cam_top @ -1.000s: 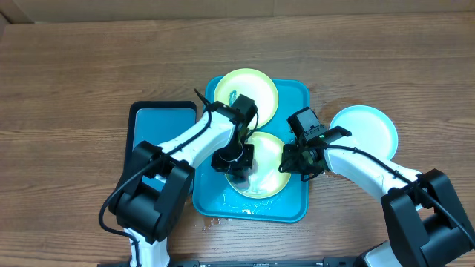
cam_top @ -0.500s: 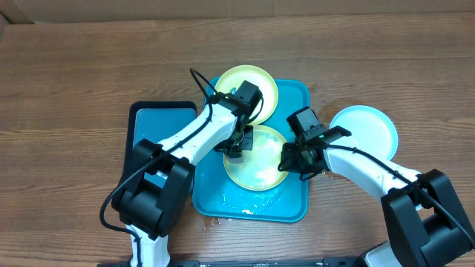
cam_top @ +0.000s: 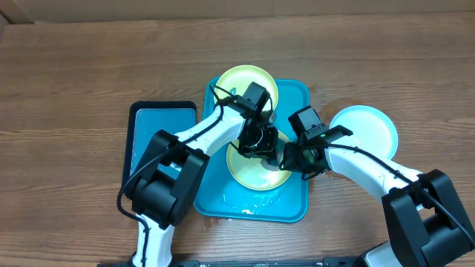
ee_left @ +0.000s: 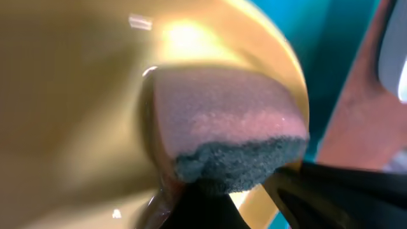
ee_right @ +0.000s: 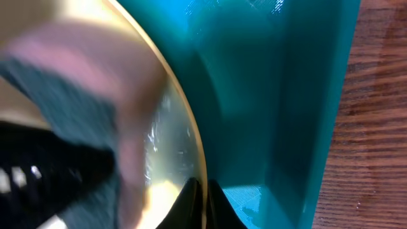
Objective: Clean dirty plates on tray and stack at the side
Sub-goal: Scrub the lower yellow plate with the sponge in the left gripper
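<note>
I should lift the sponge off the plate, lower it into the dark-blue tray (cam_top: 160, 124) and then let it go, because the tray is open to my left gripper's left in the overhead view.
The turquoise tray (cam_top: 293, 200) holds two yellow-green plates. The far plate (cam_top: 236, 85) lies flat at its back. The near plate (cam_top: 252, 172) is tilted, its right rim pinched by my right gripper (cam_top: 286, 159), seen shut on the rim in the right wrist view (ee_right: 202, 191). My left gripper (cam_top: 260, 141) is shut on a pink and dark grey sponge (ee_left: 222, 127) pressed against that plate's face (ee_left: 70, 95). The pale blue plate (cam_top: 367, 130) lies on the table right of the tray.
A smaller dark-blue black-rimmed tray (cam_top: 159, 122) lies left of the turquoise tray. Wet smears sit on the turquoise tray's front floor (cam_top: 245, 204). The wooden table (cam_top: 74, 74) surrounds everything.
My left gripper has carried the sponge from the plate's lower left up and rightward across its face, toward my right gripper. The right gripper has stayed in place, and the held plate has shifted slightly toward the back.
</note>
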